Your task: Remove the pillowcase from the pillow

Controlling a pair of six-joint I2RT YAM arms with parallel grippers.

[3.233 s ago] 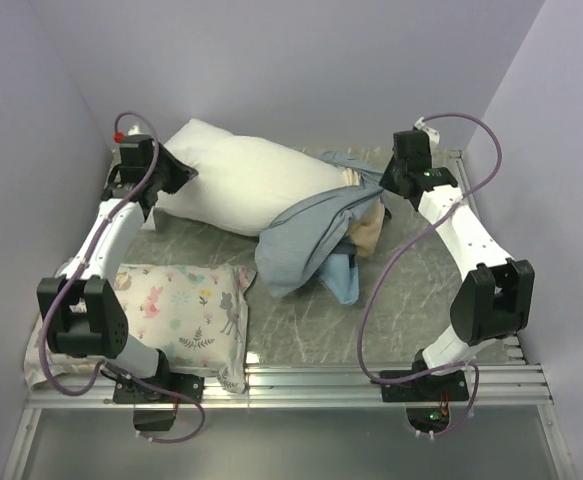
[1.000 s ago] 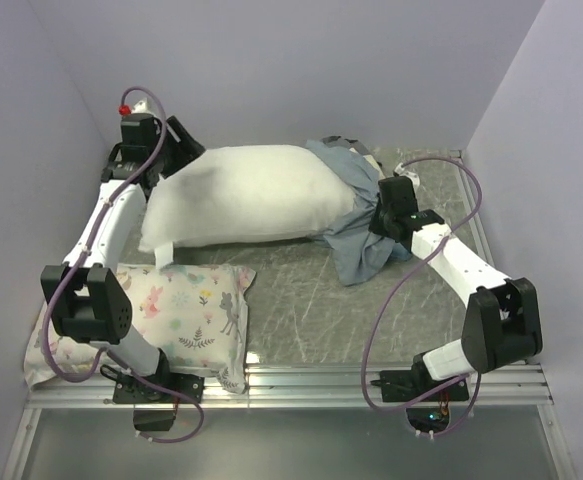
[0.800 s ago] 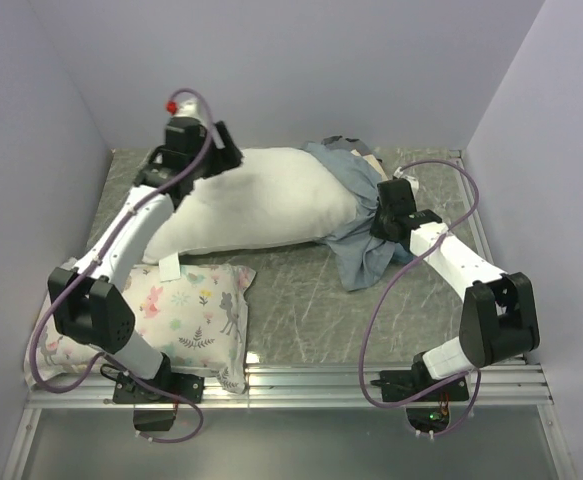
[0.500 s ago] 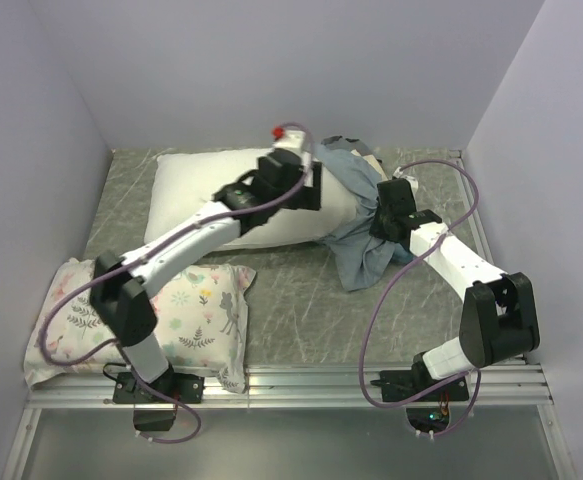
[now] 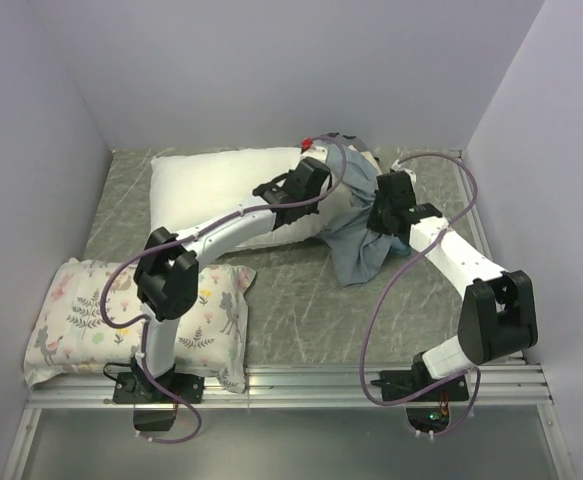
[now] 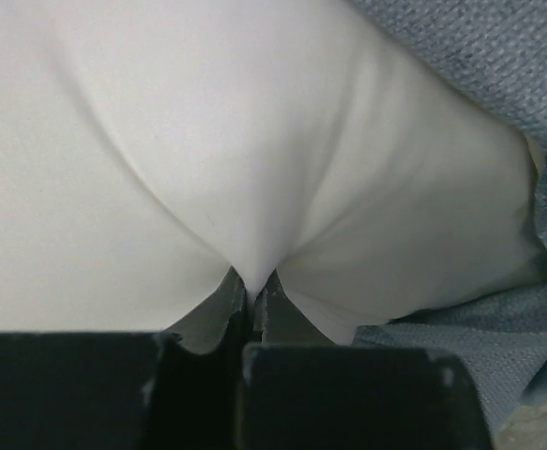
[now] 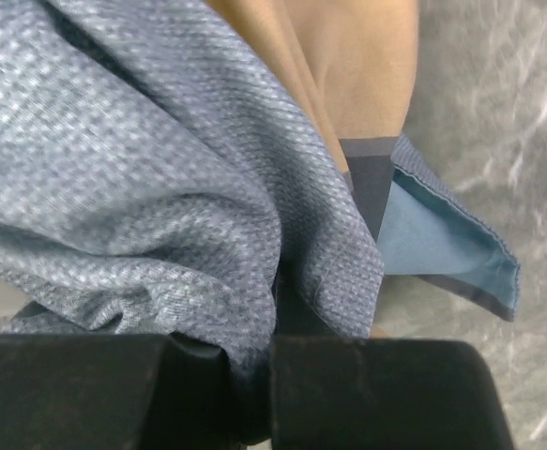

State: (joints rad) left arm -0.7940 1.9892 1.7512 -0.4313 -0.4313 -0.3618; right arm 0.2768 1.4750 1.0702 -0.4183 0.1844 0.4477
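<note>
I will next pull the pillowcase [image 5: 356, 240] right in the top view with my right gripper, off the pillow end still inside, and release it on the bare tabletop there.
The plain white pillow [image 5: 211, 185] lies across the back of the table. Its right end is still tucked into the blue-grey pillowcase [image 5: 356, 240], which is bunched up there. My left gripper [image 5: 319, 200] reaches over that end of the pillow. In the left wrist view it [image 6: 251, 291] is shut on a pinched fold of the pillow [image 6: 254, 169], with the pillowcase [image 6: 498, 56] just to the right. My right gripper [image 5: 374, 222] is shut on a gather of the pillowcase [image 7: 160, 169]. The fabric hides the fingertips in the right wrist view [image 7: 275, 309], and a tan and dark stripe [image 7: 348, 84] shows beyond.
A floral-and-animal printed pillow [image 5: 141, 315] lies at the near left beside the left arm's base. Purple walls close in the left, back and right. A metal rail [image 5: 371, 380] runs along the near edge of the marbled table [image 5: 291, 300].
My left arm opened at the pillow's far left end, swung to its right end, then shut on the pillow. The pillow settled flat to the left. The right gripper kept its hold.
</note>
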